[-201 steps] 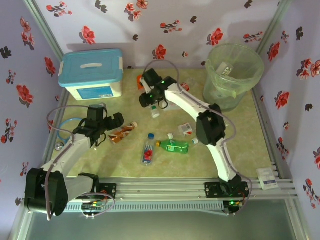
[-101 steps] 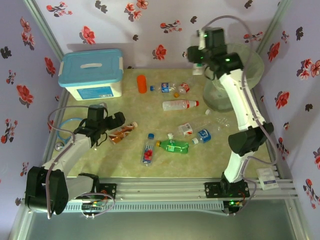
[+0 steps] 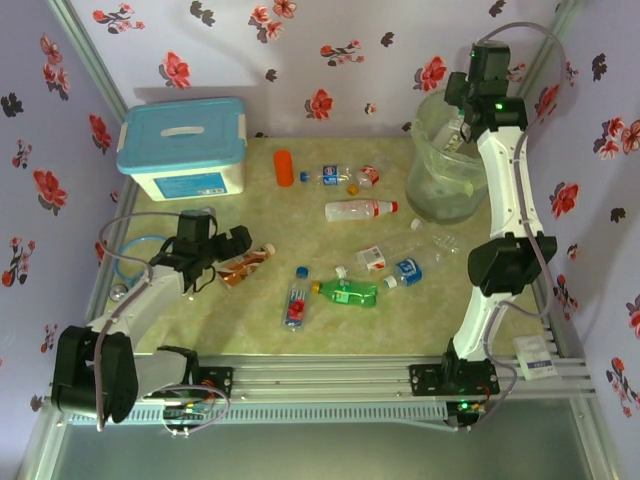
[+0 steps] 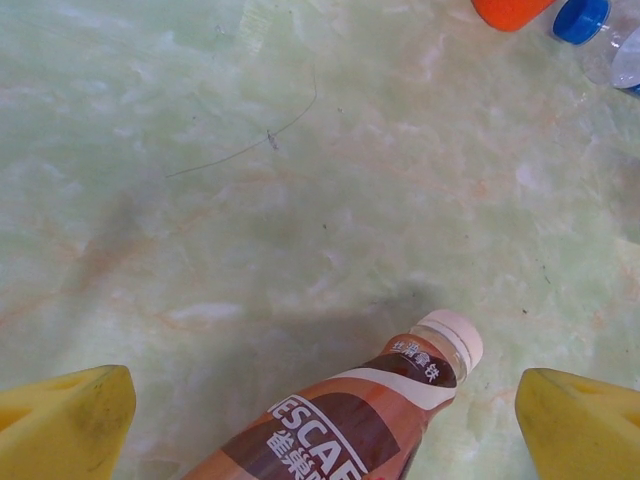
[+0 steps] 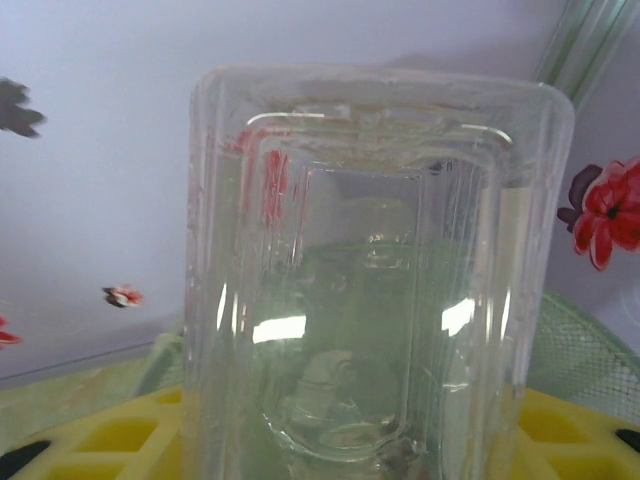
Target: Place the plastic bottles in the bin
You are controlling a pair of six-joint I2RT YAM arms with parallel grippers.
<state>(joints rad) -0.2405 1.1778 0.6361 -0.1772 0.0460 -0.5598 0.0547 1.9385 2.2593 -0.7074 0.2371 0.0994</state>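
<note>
My right gripper holds the clear bottle above the bin's opening [image 3: 450, 140], so it will tilt its fingers downward, go down into the opening and let go of the bottle.
My right gripper [image 3: 468, 98] hangs high over the bin [image 3: 440, 195], a pale-green translucent bucket at the back right. It is shut on a clear square-sided plastic bottle [image 5: 370, 270], held between the yellow fingers [image 5: 90, 435]. My left gripper [image 4: 325, 425] stands open low over the table, its jaws either side of a brown-labelled bottle [image 4: 360, 410] with a white cap, lying flat [image 3: 248, 265]. More plastic bottles lie on the table: an orange one [image 3: 284, 167], a blue-labelled one [image 3: 335, 176], a white one with a red label [image 3: 360, 210], a green one [image 3: 347, 292] and a red-labelled one [image 3: 297, 303].
A white box with a blue lid [image 3: 185, 150] stands at the back left. A blue ring [image 3: 125, 262] lies by the left wall. Flowered walls close in three sides. A small white carton [image 3: 535, 355] sits on the front rail at the right.
The right arm has swung from the middle back of the table up to above the bin, carrying the clear bottle. The left arm has hardly moved.
</note>
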